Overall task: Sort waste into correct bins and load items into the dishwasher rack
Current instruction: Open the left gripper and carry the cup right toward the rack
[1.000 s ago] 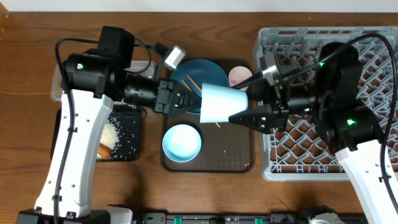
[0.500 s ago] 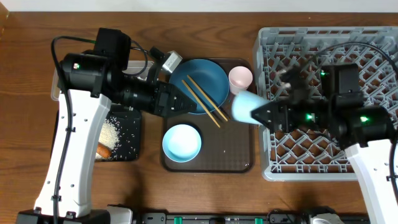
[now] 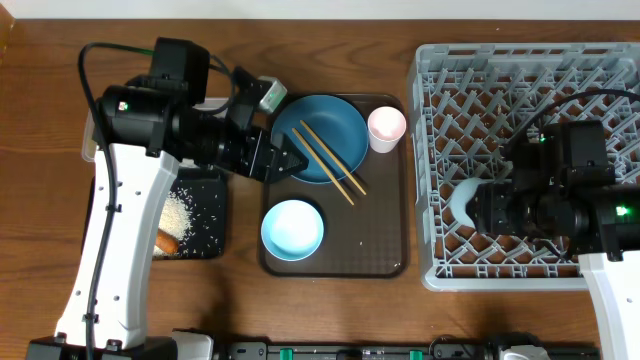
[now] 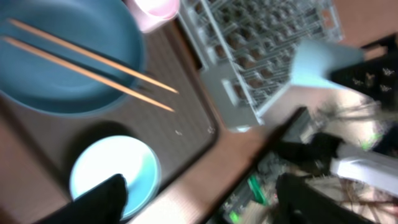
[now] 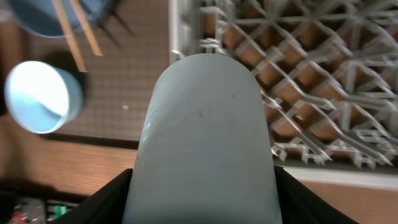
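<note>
My right gripper lowers into the rack's near corner by the brown tray and releases the cup next, as that empty corner lies below the gripper.
My right gripper is shut on the small light-blue cup, holding it on its side over the left part of the grey dishwasher rack. In the right wrist view the cup fills the space between the black fingers. My left gripper hovers open and empty at the left edge of the dark-blue plate, which carries the chopsticks. The pale-blue bowl and pinkish cup stand on the brown tray. In the left wrist view only the left one of the open fingers overlaps the bowl.
The black tray at the left holds loose rice and an orange stick. The clear tub is mostly hidden under the left arm. The rack's near edge lies on my side of the cup.
The right gripper carried the cup to the right, from over the brown tray to over the rack. The left gripper drew back to the left and opened wide.
</note>
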{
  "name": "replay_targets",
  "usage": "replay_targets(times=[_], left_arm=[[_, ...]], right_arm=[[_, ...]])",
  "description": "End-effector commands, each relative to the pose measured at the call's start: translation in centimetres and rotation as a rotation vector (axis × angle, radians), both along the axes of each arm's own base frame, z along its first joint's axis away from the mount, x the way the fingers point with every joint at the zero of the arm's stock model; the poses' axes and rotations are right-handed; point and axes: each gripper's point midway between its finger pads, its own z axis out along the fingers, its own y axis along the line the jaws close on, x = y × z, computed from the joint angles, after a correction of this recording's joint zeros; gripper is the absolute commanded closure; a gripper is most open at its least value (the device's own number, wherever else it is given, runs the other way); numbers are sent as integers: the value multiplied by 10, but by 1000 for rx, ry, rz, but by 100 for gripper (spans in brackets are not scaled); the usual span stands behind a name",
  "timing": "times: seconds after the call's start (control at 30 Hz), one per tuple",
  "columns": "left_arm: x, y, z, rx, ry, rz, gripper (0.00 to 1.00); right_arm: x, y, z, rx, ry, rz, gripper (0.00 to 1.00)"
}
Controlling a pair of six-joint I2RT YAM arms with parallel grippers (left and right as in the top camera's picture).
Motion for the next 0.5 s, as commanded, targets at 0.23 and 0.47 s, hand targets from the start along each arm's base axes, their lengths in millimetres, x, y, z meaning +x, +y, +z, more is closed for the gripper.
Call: replay_targets(times=[0.23,0.47], left_arm=[[16,22,-12,148,-53,59,7],[16,22,-12,147,-53,59,5]], right_arm=[[1,-22,-13,-115,87,-75,55],[8,-14,-27,-125,144,-38,55]])
